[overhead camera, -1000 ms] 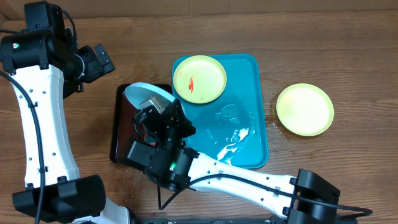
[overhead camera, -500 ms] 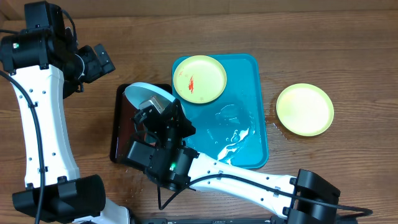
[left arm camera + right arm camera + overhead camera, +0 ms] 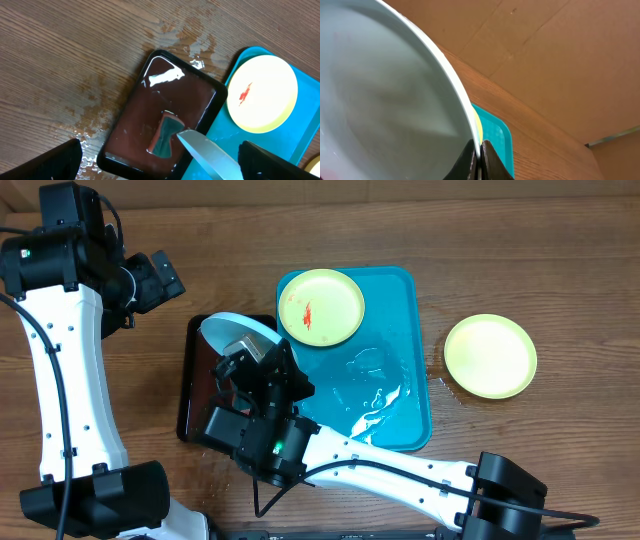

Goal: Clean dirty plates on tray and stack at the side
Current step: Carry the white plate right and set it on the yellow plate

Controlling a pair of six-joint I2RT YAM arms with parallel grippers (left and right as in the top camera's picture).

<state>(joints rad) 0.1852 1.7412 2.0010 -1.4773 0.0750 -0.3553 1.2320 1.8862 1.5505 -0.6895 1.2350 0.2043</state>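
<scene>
The right gripper swings across the turquoise tray next, then lowers the white-bluish plate onto the clean yellow-green plate [image 3: 490, 356] already aside for stacking.
My right gripper [image 3: 262, 365] is shut on the rim of the white-bluish plate [image 3: 235, 332] and holds it tilted over the black tray [image 3: 192, 395]. In the right wrist view the plate [image 3: 380, 100] fills the left side, with the jaws [image 3: 480, 155] pinching its edge. A pale yellow-green plate [image 3: 322, 306] with a red smear lies on the turquoise tray [image 3: 412, 340] at its far left corner. A clean yellow-green plate [image 3: 490, 356] lies on the table to the tray's right. My left gripper [image 3: 150, 280] is open and empty, high above the black tray [image 3: 145, 115].
The black tray holds reddish-brown liquid and a small submerged object [image 3: 167, 132]. Water and a white streak [image 3: 378, 405] lie on the turquoise tray's floor. Water drops wet the wood around the black tray [image 3: 85, 135]. A cardboard wall [image 3: 560, 60] stands behind the table.
</scene>
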